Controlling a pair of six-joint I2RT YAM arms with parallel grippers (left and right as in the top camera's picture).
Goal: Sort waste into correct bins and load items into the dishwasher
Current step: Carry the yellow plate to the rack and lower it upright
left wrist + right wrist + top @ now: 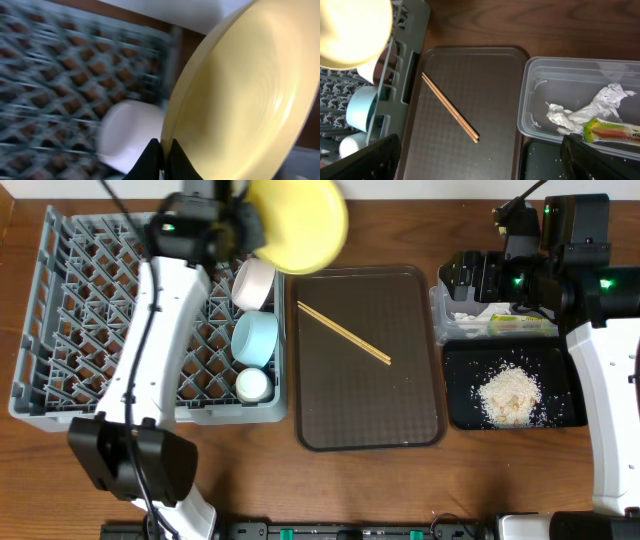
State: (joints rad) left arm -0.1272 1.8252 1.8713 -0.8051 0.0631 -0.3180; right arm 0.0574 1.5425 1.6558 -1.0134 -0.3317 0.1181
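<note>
My left gripper comes down to the left in the overhead view next, toward the rack's empty far wires, and releases the plate point(298, 222) there.
My left gripper point(164, 150) is shut on the rim of the large yellow plate point(298, 222), held in the air over the right far corner of the grey dish rack point(80, 320); the plate fills much of the right half of the left wrist view point(245, 95). In the rack's right column lie a white bowl point(253, 283), a light blue bowl point(255, 337) and a small white cup point(252, 385). Two wooden chopsticks point(343, 333) lie on the brown tray point(400, 410). My right gripper point(480, 165) is open and empty above the clear tub point(535, 95), which holds paper scraps point(580, 112) and the green-yellow wrapper point(612, 131). Rice crumbs point(508, 394) lie in the black tray point(460, 405).
The brown tray lies between the rack and the two bins. The rack's left and middle rows hold only upright pegs. Wooden tabletop point(330, 490) runs along the front.
</note>
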